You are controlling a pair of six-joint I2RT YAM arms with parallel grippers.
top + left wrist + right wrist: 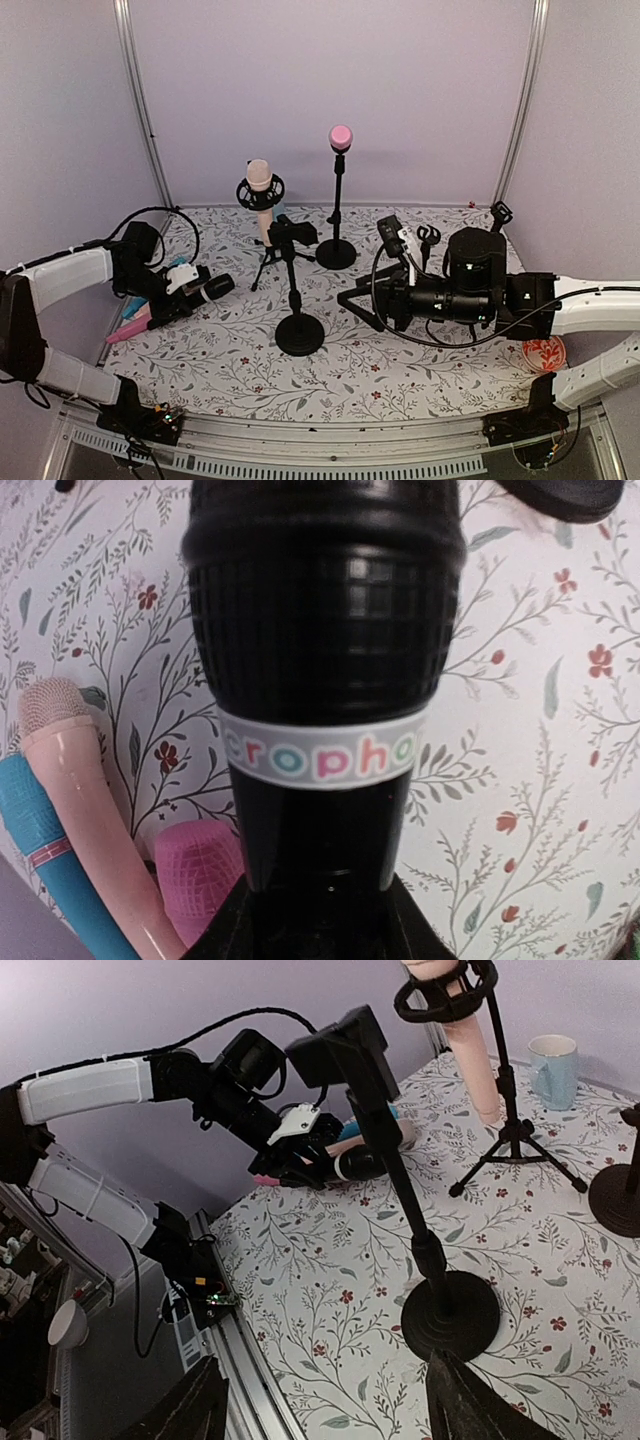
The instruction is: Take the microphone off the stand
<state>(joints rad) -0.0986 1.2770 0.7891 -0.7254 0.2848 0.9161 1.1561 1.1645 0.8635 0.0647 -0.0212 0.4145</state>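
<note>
My left gripper, holding the black microphone [212, 288], needs to lower it next onto the empty mat beside the loose pink one, then open.
My left gripper [192, 292] is shut on a black microphone [212, 288] with a white lettered band [320, 755], held low over the floral mat at the left, away from the stands. It also shows in the right wrist view [362, 1165]. The middle stand [292, 290] has an empty black clip [292, 234] on top; its round base [450, 1315] lies just ahead of my right gripper [330, 1410]. My right gripper [355, 300] is open and empty, to the right of that stand's base.
A tripod stand holds a peach microphone [260, 180]. A tall stand holds a pink-headed microphone [340, 137]. Loose pink [200, 875], peach [75, 770] and blue [45, 840] microphones lie at the left mat edge. A pale blue mug [553, 1070] stands behind the tripod.
</note>
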